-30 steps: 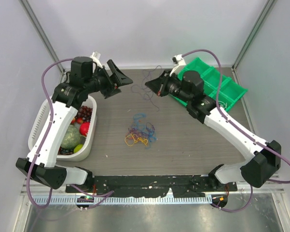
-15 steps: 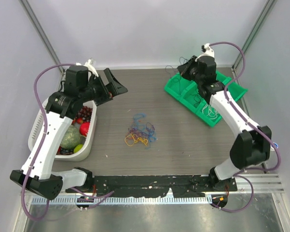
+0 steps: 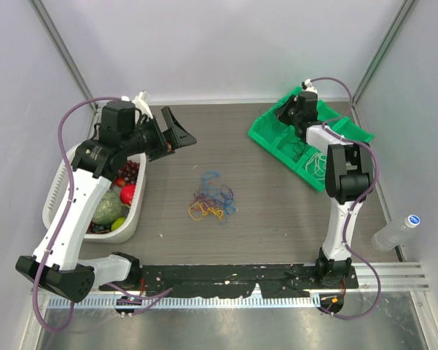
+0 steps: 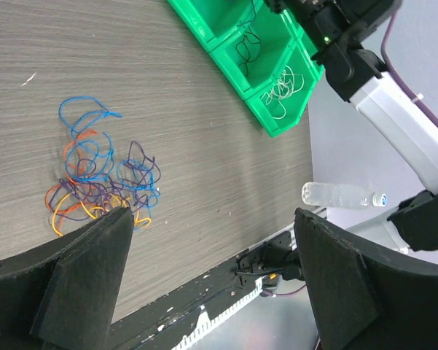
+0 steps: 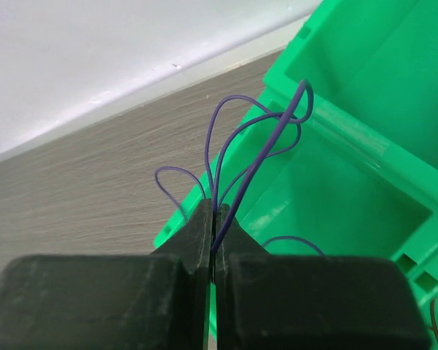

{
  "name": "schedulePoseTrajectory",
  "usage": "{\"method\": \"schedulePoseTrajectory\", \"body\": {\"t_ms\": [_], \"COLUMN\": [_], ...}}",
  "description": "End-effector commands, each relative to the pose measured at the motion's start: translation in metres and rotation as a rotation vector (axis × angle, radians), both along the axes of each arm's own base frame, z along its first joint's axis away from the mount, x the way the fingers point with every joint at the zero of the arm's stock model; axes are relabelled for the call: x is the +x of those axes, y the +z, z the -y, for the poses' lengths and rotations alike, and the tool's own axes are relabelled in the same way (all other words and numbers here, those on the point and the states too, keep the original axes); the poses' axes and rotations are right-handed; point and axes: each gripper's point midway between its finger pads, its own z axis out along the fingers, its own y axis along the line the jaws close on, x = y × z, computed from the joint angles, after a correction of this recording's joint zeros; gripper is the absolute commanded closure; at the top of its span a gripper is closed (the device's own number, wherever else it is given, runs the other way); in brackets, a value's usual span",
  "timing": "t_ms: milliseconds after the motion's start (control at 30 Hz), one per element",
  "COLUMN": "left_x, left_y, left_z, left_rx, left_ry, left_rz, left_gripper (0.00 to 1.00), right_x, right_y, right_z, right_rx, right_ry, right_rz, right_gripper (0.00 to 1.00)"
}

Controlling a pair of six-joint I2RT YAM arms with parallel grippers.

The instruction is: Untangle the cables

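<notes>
The loops of the purple cable are already over the green bin's section [image 3: 274, 131] [image 5: 322, 200]. My right gripper should stay above it and open, so the cable drops inside.
A tangle of thin blue, purple, orange and yellow cables [image 3: 213, 197] lies at the table's middle; it also shows in the left wrist view [image 4: 102, 179]. My right gripper [image 3: 288, 109] is shut on a purple cable [image 5: 259, 149] and holds it over the far-left compartment of the green bin [image 5: 350, 189]. The cable's loops stick out past the fingertips [image 5: 200, 226]. My left gripper [image 3: 176, 125] is open and empty, raised above the table's far left, well apart from the tangle.
The green divided bin [image 3: 353, 135] stands at the back right; its compartments hold a dark cable [image 4: 249, 45] and a white cable [image 4: 286, 86]. A white basket [image 3: 58, 191] with fruit stands at the left. A clear plastic bottle [image 3: 395, 232] stands upright at the right edge.
My right gripper has carried the purple cable from the table's far middle to the right, over the green bin. The bottle now shows at the right. My left gripper has barely moved.
</notes>
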Motion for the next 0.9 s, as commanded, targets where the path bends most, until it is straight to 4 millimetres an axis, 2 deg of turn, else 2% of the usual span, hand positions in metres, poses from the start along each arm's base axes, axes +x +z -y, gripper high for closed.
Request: {"method": "schedulePoseTrajectory", "body": {"t_ms": [0,67,100,133,200,333,400,467,500,533,600,700,833,867], "left_x": [0.001,0.003,0.004,0.006,0.011,0.017,0.016,0.017,0.018,0.018,0.017,0.012,0.013,0.014], "left_y": [0.020,0.021,0.021,0.021,0.018,0.014,0.012,0.013,0.012,0.013,0.012,0.007,0.005,0.004], "left_z": [0.002,0.002,0.001,0.001,0.002,0.012,0.016,0.014,0.012,0.012,0.014,0.017,0.014,0.014], "left_rx": [-0.007,0.003,0.009,0.014,0.020,-0.010,-0.014,0.007,0.019,0.022,0.013,-0.001,0.016,0.016], "left_ry": [-0.037,-0.040,-0.040,-0.040,-0.038,-0.065,-0.080,-0.076,-0.070,-0.070,-0.081,-0.092,-0.084,-0.082], "left_rz": [0.090,0.098,0.103,0.108,0.101,0.070,0.067,0.081,0.082,0.083,0.072,0.057,0.064,0.062], "left_gripper": [0.05,0.05,0.05,0.05,0.05,0.05,0.05,0.05,0.05,0.05,0.05,0.05,0.05,0.05], "right_x": [0.017,0.011,0.009,0.001,-0.007,-0.016,-0.017,-0.012,-0.008,-0.005,0.005,0.003,-0.003,-0.006], "right_y": [0.029,0.010,0.007,-0.004,-0.012,-0.015,-0.026,-0.029,-0.021,-0.027,-0.011,-0.010,-0.006,-0.007], "right_z": [0.000,0.012,0.019,0.022,0.033,0.034,0.033,0.031,0.026,0.025,0.015,0.003,-0.002,-0.001], "right_rx": [-0.019,-0.058,-0.090,-0.111,-0.149,-0.180,-0.194,-0.194,-0.196,-0.201,-0.206,-0.216,-0.207,-0.207], "right_ry": [0.001,-0.057,-0.087,-0.092,-0.138,-0.148,-0.146,-0.143,-0.132,-0.124,-0.097,-0.075,-0.083,-0.086], "right_rz": [0.062,-0.033,-0.054,-0.107,-0.142,-0.211,-0.273,-0.288,-0.270,-0.280,-0.261,-0.291,-0.322,-0.337], "right_gripper": [0.99,0.99,0.99,0.99,0.99,0.99,0.99,0.99,0.99,0.99,0.95,0.89,0.80,0.75]}}
